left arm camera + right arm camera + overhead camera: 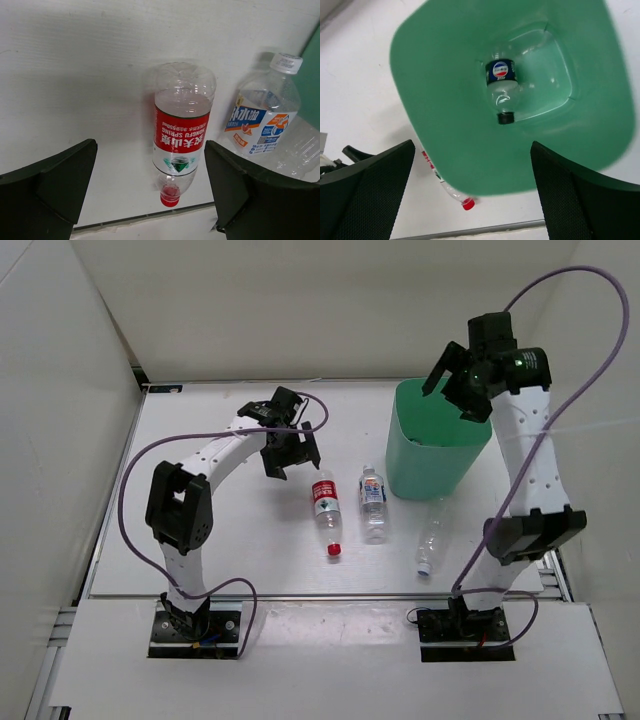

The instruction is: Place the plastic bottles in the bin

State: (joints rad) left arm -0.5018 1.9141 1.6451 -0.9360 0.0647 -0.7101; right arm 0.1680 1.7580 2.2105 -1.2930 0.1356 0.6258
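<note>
The left gripper needs to go down next, toward the right in the top view, where the red-labelled bottle lies below, and onto the red label's edge (pixel 323 483) (pixel 182 115) by the bottle's clear base.
The red-labelled bottle (pixel 325 510) lies on the table, red cap toward the near edge; the left wrist view shows it (pixel 181 131) between and beyond my fingers. The blue-white labelled bottle (pixel 373 502) lies to its right and shows in the left wrist view (pixel 262 122). The unlabelled bottle (pixel 430 544) lies by the bin's near side. The short dark-labelled bottle (pixel 501 85) lies inside the mint-green bin (pixel 436 443). My left gripper (pixel 291 450) is open and empty, above and left of the red bottle. My right gripper (pixel 458 390) is open and empty above the bin's rim (pixel 470 185).
White walls enclose the table on the left, back and right. The table's near edge (pixel 300 593) runs just below the bottles. Purple cables loop from both arms.
</note>
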